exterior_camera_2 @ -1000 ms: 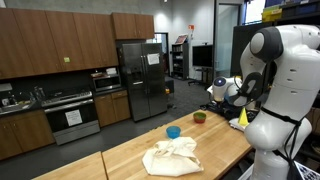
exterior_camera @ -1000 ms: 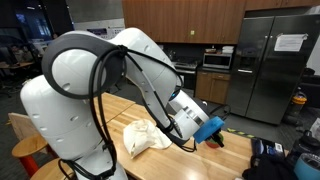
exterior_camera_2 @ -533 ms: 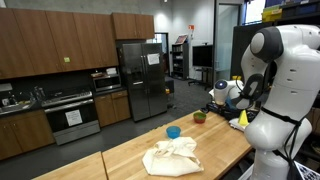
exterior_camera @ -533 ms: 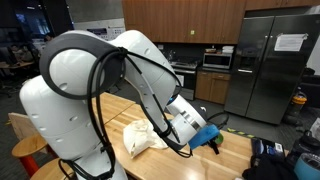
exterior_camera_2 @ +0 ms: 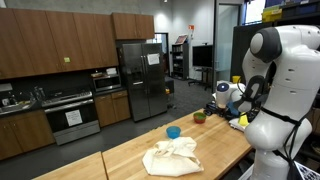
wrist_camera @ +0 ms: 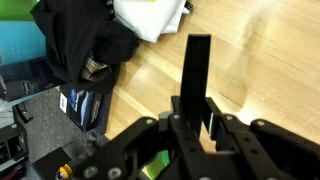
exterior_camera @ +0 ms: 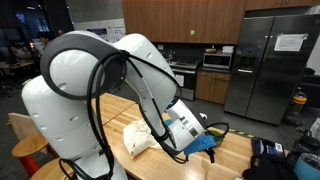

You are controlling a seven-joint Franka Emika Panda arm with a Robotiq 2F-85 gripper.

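I should next lower my gripper away from the green bowl, toward the yellow thing by the robot base.
In the wrist view my gripper [wrist_camera: 196, 112] comes in from the bottom, shut on a slim black bar [wrist_camera: 199, 62] that sticks straight out past the fingers, over the wooden table [wrist_camera: 270, 70]. What the bar is cannot be told. A white crumpled cloth [wrist_camera: 150, 15] lies beyond it. In both exterior views the gripper [exterior_camera: 205, 141] [exterior_camera_2: 222, 97] hangs low over the table's end, a little way past the cloth [exterior_camera: 135, 137] [exterior_camera_2: 172, 155]. A blue part shows at the gripper in an exterior view.
A small blue bowl [exterior_camera_2: 174, 131] and a green bowl [exterior_camera_2: 199, 117] stand on the table, with a yellow thing [exterior_camera_2: 243, 117] by the robot base. A black bag-like heap [wrist_camera: 85, 45] lies off the table edge. Kitchen cabinets and a steel fridge [exterior_camera_2: 140, 80] stand behind.
The gripper, still shut on the black bar, has come down and slightly nearer the table. The cloth and bowls have not moved.
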